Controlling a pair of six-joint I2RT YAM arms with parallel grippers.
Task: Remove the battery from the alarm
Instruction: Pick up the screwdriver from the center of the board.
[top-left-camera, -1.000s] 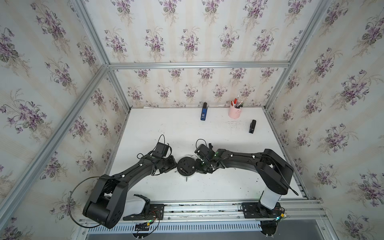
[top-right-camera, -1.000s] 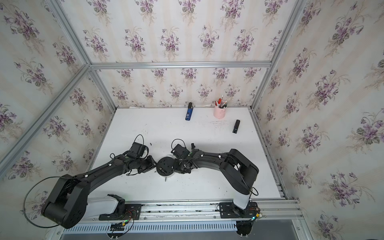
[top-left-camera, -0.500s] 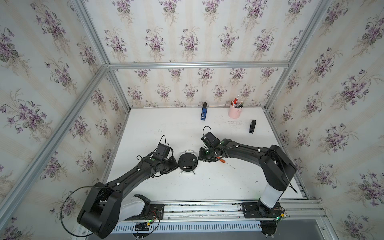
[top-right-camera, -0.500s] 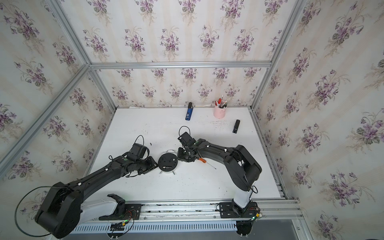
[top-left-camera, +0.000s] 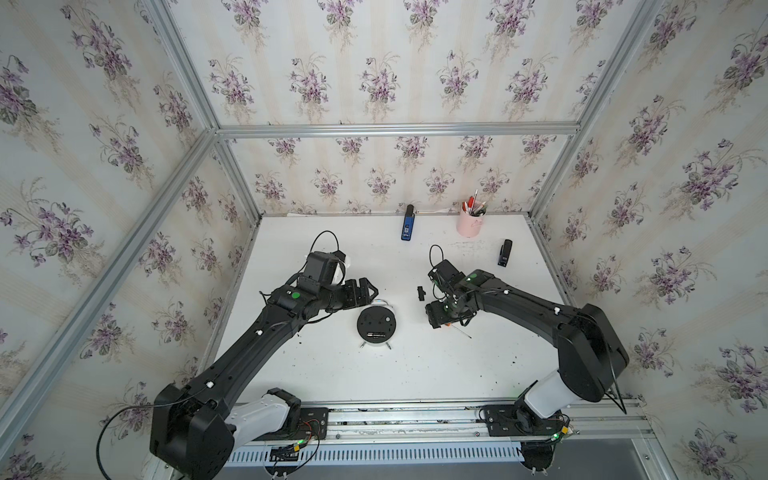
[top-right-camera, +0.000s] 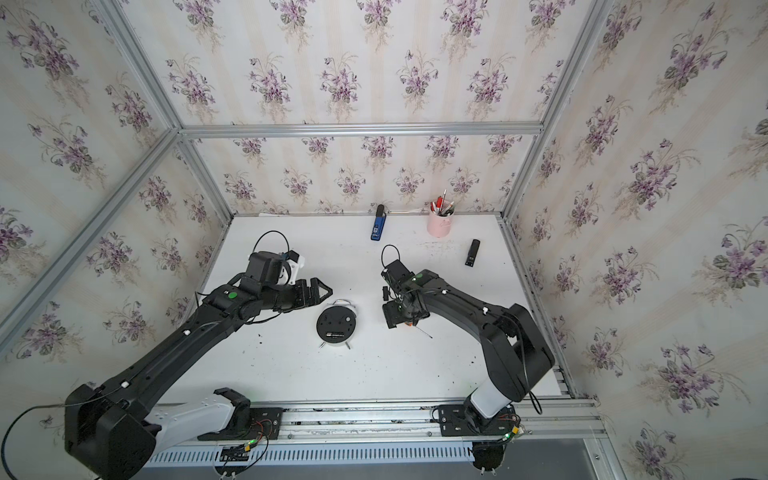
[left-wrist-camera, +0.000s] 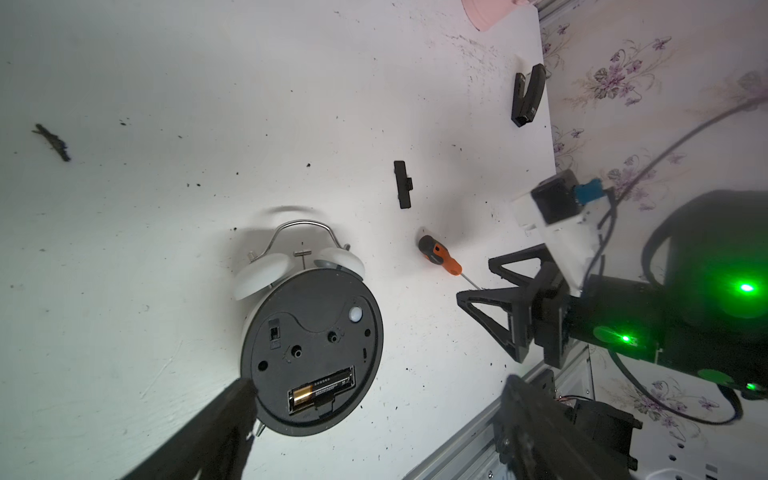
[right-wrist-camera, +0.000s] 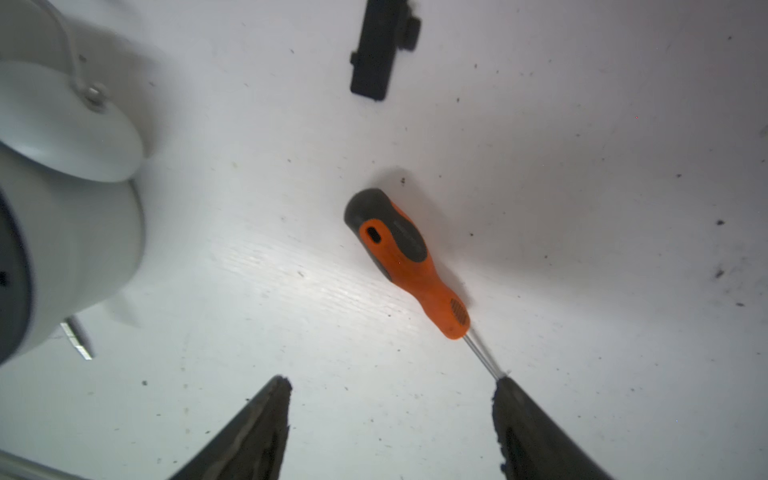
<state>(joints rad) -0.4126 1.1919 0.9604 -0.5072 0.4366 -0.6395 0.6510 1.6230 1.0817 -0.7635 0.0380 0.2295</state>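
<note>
The screwdriver's orange neck lies below, slanted to the fingers, so the open right gripper needs to go down next and turn its fingers to straddle that neck squarely.
The alarm lies face down on the white table, black back panel up. Its battery sits in the uncovered slot, gold end showing, also seen as a small strip in a top view. My left gripper hangs open just beyond the alarm's bells, holding nothing. The right gripper stands open to the alarm's right, over the screwdriver's shaft. The orange-and-black screwdriver lies flat on the table.
A small black cover piece lies beyond the screwdriver. At the back stand a pink pen cup, a blue device and a black stapler. An aluminium rail runs along the front edge.
Both grippers have opened and drawn back from the alarm, the left toward the back, the right to the right. The screwdriver now lies on the table.
</note>
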